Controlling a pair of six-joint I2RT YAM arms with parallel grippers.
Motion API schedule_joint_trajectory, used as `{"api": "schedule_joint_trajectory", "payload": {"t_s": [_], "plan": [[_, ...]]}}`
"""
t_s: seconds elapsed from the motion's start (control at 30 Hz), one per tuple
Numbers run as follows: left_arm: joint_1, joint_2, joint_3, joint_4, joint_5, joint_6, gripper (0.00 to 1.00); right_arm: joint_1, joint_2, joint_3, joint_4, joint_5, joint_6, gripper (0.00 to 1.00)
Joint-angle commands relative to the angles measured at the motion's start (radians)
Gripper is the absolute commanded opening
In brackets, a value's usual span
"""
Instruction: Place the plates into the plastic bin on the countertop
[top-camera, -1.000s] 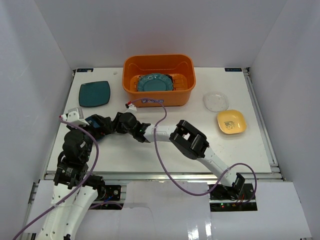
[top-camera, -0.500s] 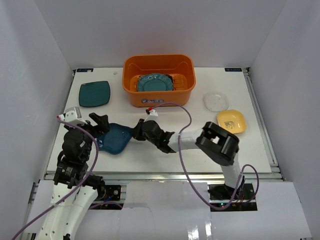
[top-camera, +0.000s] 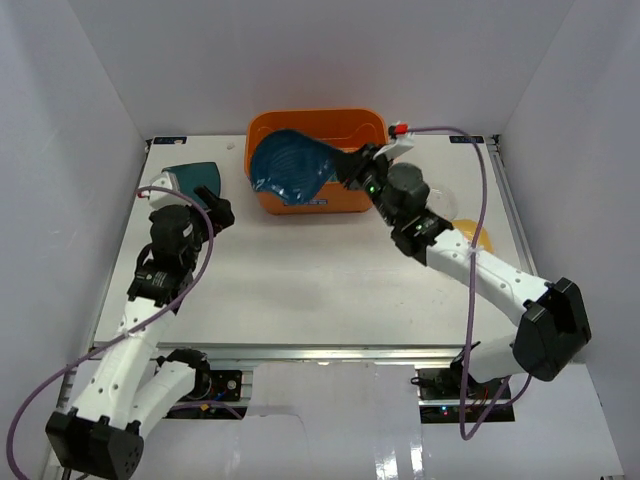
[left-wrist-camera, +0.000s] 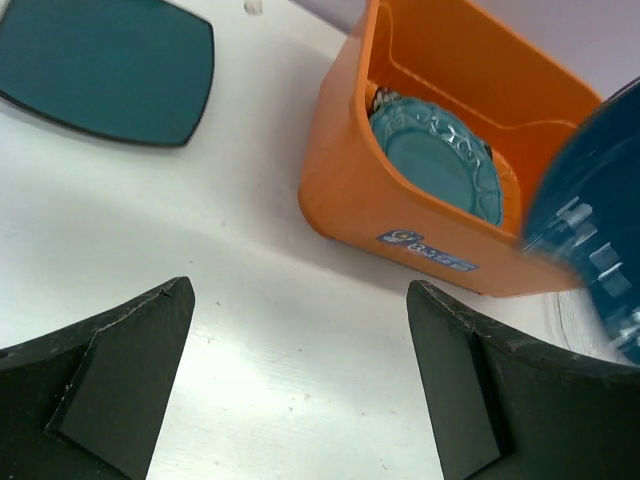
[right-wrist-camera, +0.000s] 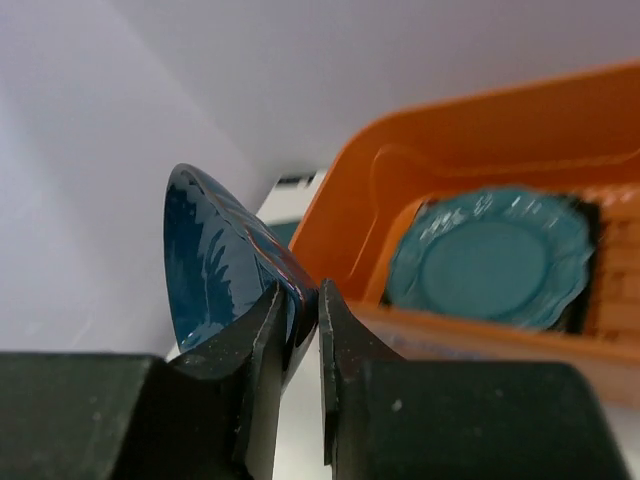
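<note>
Next, my right gripper moves outward and down to release the blue plate onto the teal scalloped plate, since that one already lies flat inside the open bin.
My right gripper is shut on the rim of a glossy dark blue plate. It holds the plate tilted on edge over the front left of the orange plastic bin. A teal scalloped plate lies flat inside the bin. The dark teal rounded-square plate rests on the white countertop left of the bin. My left gripper hangs open just near of that plate, holding nothing.
A yellow plate and a clear glass plate lie right of the bin, partly hidden by my right arm. White walls close in the table on three sides. Purple cables trail from both arms.
My right gripper closed on the blue plate near the front left and carried it up and back to the bin. My left arm shifted a little toward the dark teal plate.
</note>
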Motion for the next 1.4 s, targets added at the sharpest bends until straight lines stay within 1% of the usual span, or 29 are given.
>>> {"api": "schedule_joint_trajectory", "payload": {"t_s": [0.0,0.07,0.1,0.17,0.2,0.23,0.27,0.3,0.37,0.4,0.5,0.63,0.73,0.77,0.87,0.9,0.97,1.0,1.03,1.07,1.17,1.2,1.27,1.3,1.37], "plan": [[0.036,0.094,0.055,0.053,0.068,-0.067,0.98,-0.139,0.046,0.152,0.044,-0.096,0.022,0.08],[0.070,0.152,0.075,0.055,0.110,-0.087,0.98,-0.182,0.135,0.255,0.019,-0.122,0.047,0.08],[0.112,0.199,0.081,0.067,0.159,-0.108,0.98,-0.221,0.166,0.287,-0.002,-0.148,0.057,0.08],[0.166,0.264,0.085,0.079,0.217,-0.131,0.98,-0.254,0.263,0.385,-0.025,-0.173,0.093,0.08],[0.223,0.284,0.084,0.098,0.269,-0.157,0.98,-0.285,0.292,0.414,-0.036,-0.196,0.105,0.08],[0.251,0.305,0.082,0.102,0.291,-0.171,0.98,-0.301,0.351,0.445,-0.057,-0.206,0.129,0.08],[0.327,0.356,0.085,0.107,0.334,-0.182,0.97,-0.325,0.381,0.499,-0.068,-0.226,0.145,0.08],[0.352,0.382,0.084,0.112,0.365,-0.203,0.97,-0.336,0.405,0.522,-0.074,-0.240,0.159,0.08],[0.412,0.428,0.079,0.122,0.369,-0.217,0.97,-0.356,0.481,0.592,-0.105,-0.263,0.183,0.08],[0.430,0.466,0.064,0.141,0.373,-0.225,0.97,-0.359,0.502,0.609,-0.113,-0.263,0.186,0.08],[0.489,0.516,0.041,0.185,0.374,-0.238,0.97,-0.373,0.571,0.660,-0.153,-0.271,0.194,0.08],[0.562,0.594,0.027,0.256,0.411,-0.252,0.97,-0.382,0.617,0.639,-0.156,-0.269,0.203,0.08],[0.602,0.673,0.038,0.312,0.432,-0.255,0.97,-0.387,0.642,0.631,-0.162,-0.271,0.203,0.08],[0.616,0.721,0.045,0.349,0.440,-0.255,0.98,-0.390,0.649,0.630,-0.162,-0.292,0.203,0.08],[0.636,0.799,0.071,0.400,0.484,-0.239,0.98,-0.391,0.665,0.613,-0.168,-0.305,0.200,0.12],[0.637,0.818,0.082,0.411,0.486,-0.231,0.98,-0.393,0.668,0.608,-0.168,-0.311,0.200,0.18],[0.645,0.880,0.116,0.423,0.489,-0.214,0.98,-0.396,0.676,0.591,-0.168,-0.319,0.200,0.26],[0.651,0.902,0.127,0.426,0.498,-0.214,0.98,-0.397,0.677,0.585,-0.167,-0.319,0.200,0.40],[0.657,0.925,0.136,0.435,0.510,-0.212,0.98,-0.397,0.674,0.580,-0.167,-0.323,0.200,0.46],[0.670,0.963,0.151,0.452,0.527,-0.211,0.98,-0.399,0.670,0.573,-0.157,-0.354,0.206,0.56],[0.691,1.002,0.164,0.500,0.547,-0.202,0.97,-0.400,0.653,0.559,-0.137,-0.412,0.203,0.77],[0.694,1.022,0.164,0.541,0.561,-0.196,0.97,-0.399,0.637,0.559,-0.136,-0.426,0.200,0.87],[0.703,1.042,0.173,0.579,0.572,-0.196,0.96,-0.400,0.619,0.553,-0.133,-0.459,0.186,0.98],[0.705,1.068,0.185,0.587,0.580,-0.202,0.95,-0.400,0.596,0.545,-0.127,-0.473,0.182,0.99],[0.710,1.095,0.199,0.603,0.586,-0.215,0.93,-0.400,0.565,0.507,-0.088,-0.509,0.170,0.94]]}}
